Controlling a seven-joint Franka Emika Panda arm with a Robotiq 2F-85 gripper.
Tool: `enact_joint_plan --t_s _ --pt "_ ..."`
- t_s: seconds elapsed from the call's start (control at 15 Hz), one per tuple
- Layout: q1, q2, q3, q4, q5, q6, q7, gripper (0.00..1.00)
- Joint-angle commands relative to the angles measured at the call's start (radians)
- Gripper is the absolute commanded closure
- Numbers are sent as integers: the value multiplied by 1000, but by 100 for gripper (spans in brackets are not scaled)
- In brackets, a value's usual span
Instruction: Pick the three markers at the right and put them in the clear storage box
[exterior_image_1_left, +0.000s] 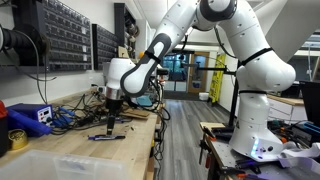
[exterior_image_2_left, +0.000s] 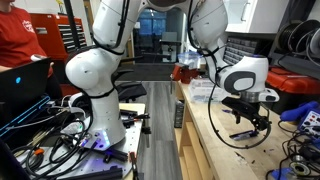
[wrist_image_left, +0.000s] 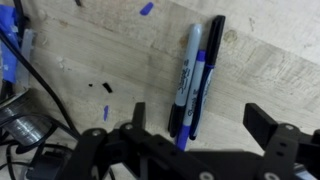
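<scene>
My gripper is open and needs to lower around the bundle next, then close across the markers.
Three markers lie side by side on the wooden table: a grey-blue one (wrist_image_left: 189, 62), a dark blue one (wrist_image_left: 209, 70), and a third blue one (wrist_image_left: 182, 138) partly under the gripper body. My gripper (wrist_image_left: 200, 122) is open and hovers just above them, a finger on each side of the bundle. In both exterior views the gripper (exterior_image_1_left: 112, 120) (exterior_image_2_left: 250, 122) points down over the markers (exterior_image_1_left: 104, 137) (exterior_image_2_left: 243, 134). The clear storage box (exterior_image_1_left: 60, 164) stands at the near end of the table, apart from the gripper.
A tin of brass wool (exterior_image_1_left: 17, 140), a blue case (exterior_image_1_left: 27, 117) and tangled cables (exterior_image_1_left: 70, 118) lie along the table's back. Black cables (wrist_image_left: 35, 95) and small blue scraps (wrist_image_left: 146, 8) show in the wrist view. The table edge (exterior_image_1_left: 150, 140) is close by.
</scene>
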Motion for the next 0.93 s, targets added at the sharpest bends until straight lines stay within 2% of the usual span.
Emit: enact_joint_plan --t_s 0.0,0.67,0.73,0.87 --pt "-17 23 4 17 -30 -11 -11 0" --pt "-29 53 15 10 -41 -17 -36 0" --pt "-29 54 16 10 -40 -17 -36 20" --pt "-34 58 21 10 -36 -20 -41 32"
